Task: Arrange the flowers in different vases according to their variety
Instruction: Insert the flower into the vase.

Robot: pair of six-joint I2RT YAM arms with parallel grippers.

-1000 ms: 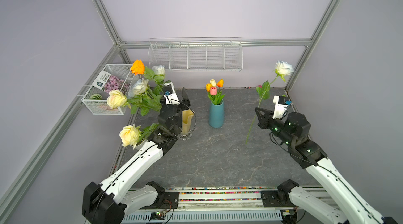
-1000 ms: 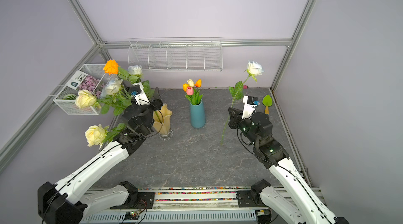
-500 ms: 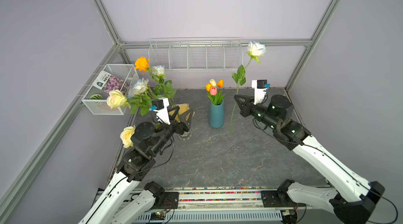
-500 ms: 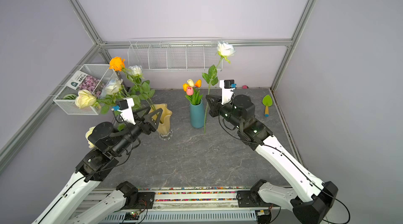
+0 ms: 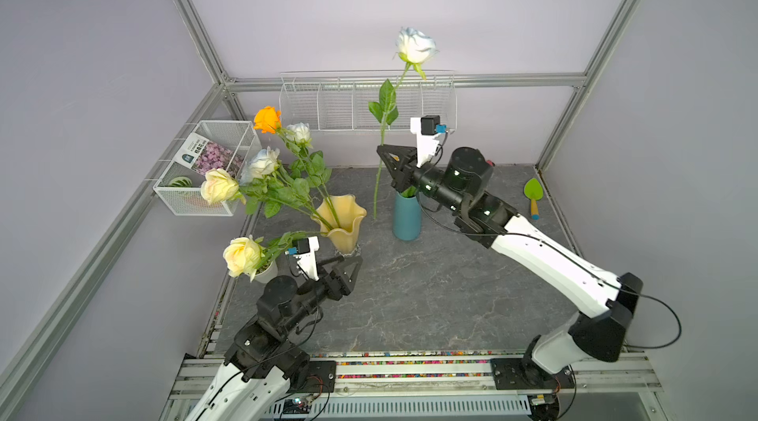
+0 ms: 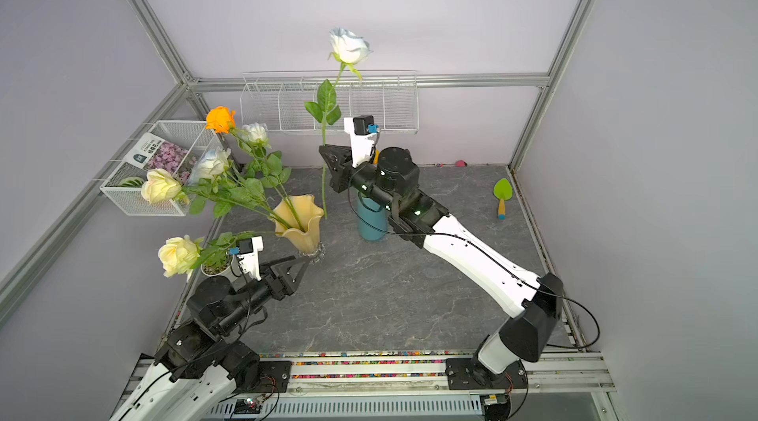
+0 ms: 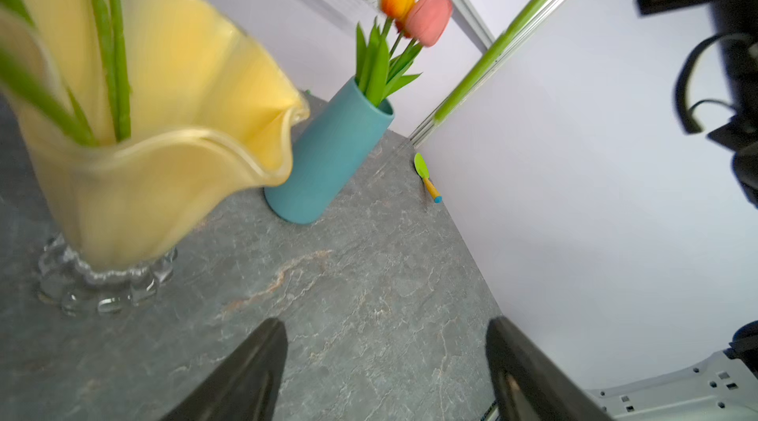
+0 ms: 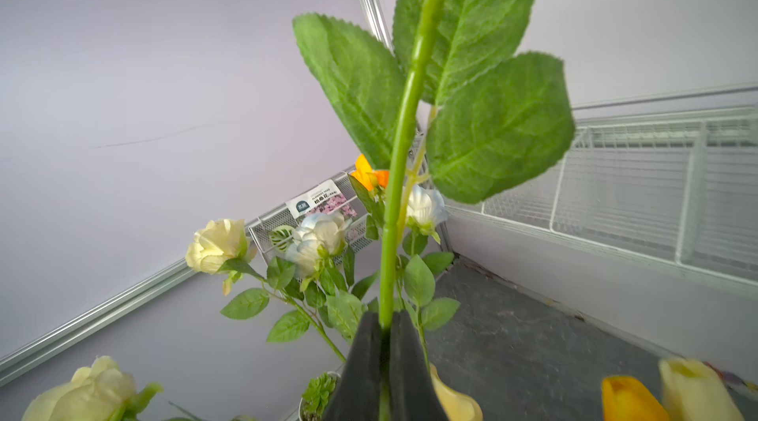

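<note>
The amber vase's opening [image 5: 343,212] [image 8: 455,399] is below and beside my right gripper. Next I need to move the gripper across to the amber vase, lower the rose's stem inside and release it.
My right gripper [image 5: 381,150] [image 8: 385,320] is shut on the stem of a white-blue rose [image 5: 414,45] [image 6: 348,45], held upright. The stem's lower end hangs between the two vases. The amber vase [image 5: 344,226] [image 6: 297,220] [image 7: 164,111] holds several roses, among them an orange one [image 5: 266,119]. Behind my right arm, the teal vase [image 5: 407,218] [image 6: 371,226] holds tulips [image 7: 414,8]. My left gripper [image 5: 352,263] [image 7: 385,341] is open and empty, low over the table just in front of the amber vase.
A white wire basket [image 5: 205,168] with a flower packet hangs on the left wall. A wire shelf [image 5: 369,103] runs along the back wall. A succulent pot [image 5: 266,271] stands by my left arm. A green trowel [image 5: 533,193] lies at the far right edge.
My right arm has carried the rose leftward from the right side to above the teal vase. My left gripper has drawn back from the amber vase toward the front.
</note>
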